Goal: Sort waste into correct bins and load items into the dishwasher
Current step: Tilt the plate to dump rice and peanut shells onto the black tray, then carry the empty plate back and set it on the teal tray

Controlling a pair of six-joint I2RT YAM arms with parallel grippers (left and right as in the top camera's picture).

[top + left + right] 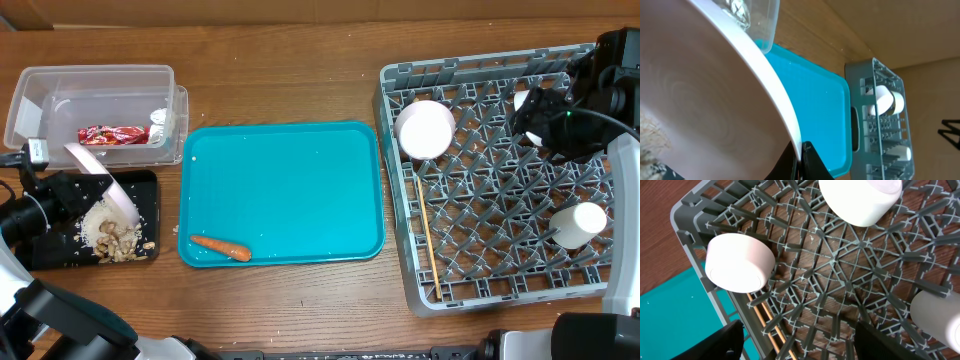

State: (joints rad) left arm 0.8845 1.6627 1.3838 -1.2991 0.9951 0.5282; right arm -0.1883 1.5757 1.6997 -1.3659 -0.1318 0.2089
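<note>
I should swing my left gripper off the black tray [146, 192] next, level the plate and let go of it on the teal tray's bare middle [290, 184], because the rice is already in a heap below.
My left gripper [801, 161] is shut on the rim of the white plate [108, 182], which is tilted steeply over the black tray [146, 192]. Rice with brown bits [115, 236] lies heaped in that tray. The clear tub [100, 70] holds the red wrapper [112, 134] and the foil ball [160, 122]. An orange carrot [220, 247] lies on the teal tray [290, 180]. In the grey rack [396, 205] sit a bowl [740, 262], a second bowl [860, 200], a cup [578, 224] and chopsticks [431, 250]. Above the rack floor my right gripper [800, 345] hangs open and empty.
The teal tray lies between the black tray and the rack. The clear tub stands just behind the black tray, close to the plate's upper rim [747, 37]. My right arm [600, 90] covers the rack's far right corner. Bare wooden table [300, 80] runs along the back.
</note>
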